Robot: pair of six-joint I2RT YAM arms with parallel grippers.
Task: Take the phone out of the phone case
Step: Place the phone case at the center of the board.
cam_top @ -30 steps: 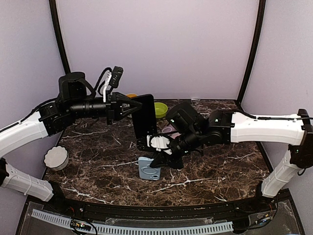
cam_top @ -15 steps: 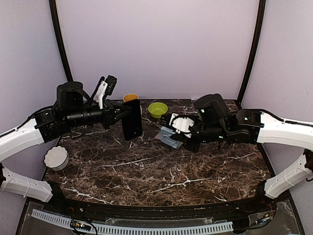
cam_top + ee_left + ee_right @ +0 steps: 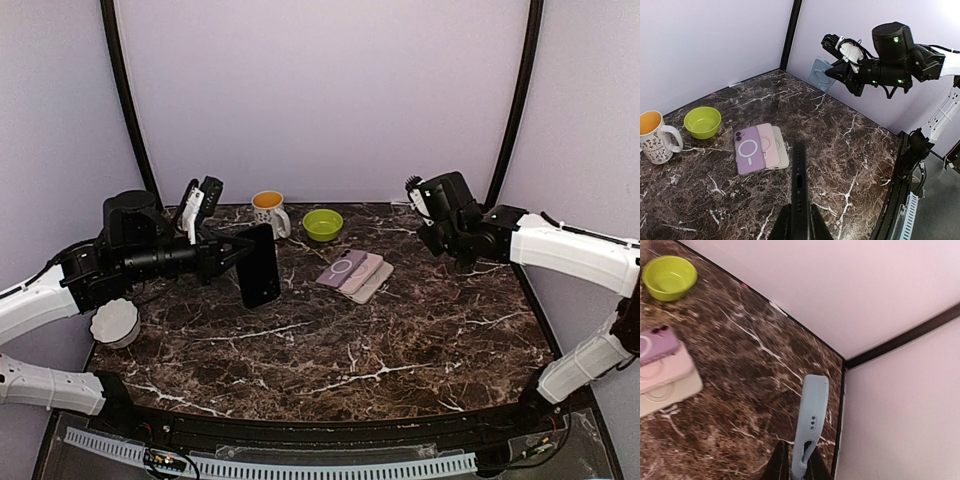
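My right gripper should lower the light blue phone case (image 3: 820, 75) onto the bare tabletop below and let go of it, because the phone already hangs free in my left gripper.
The black phone (image 3: 259, 265) hangs bare and upright over the left half of the table, with my left gripper (image 3: 236, 255) shut on its edge. From the left wrist it shows edge-on, phone (image 3: 799, 180) between my fingers (image 3: 784, 226). The light blue phone case (image 3: 820, 75) is empty and held in the air at the back right corner by my right gripper (image 3: 838, 70), which is shut on it. In the right wrist view the case (image 3: 810, 415) stands edge-on in that gripper (image 3: 797, 466). Phone and case are far apart.
Three overlapping cases, purple, pink and cream (image 3: 355, 273), lie flat mid-table. A green bowl (image 3: 322, 223) and a mug (image 3: 268, 211) stand at the back. A white bowl (image 3: 114, 322) sits at the left edge. The purple walls stand close behind the right gripper.
The right arm has swung from mid-table up to the back right corner with the blue case. The left arm has drawn back to the left and lower with the black phone.
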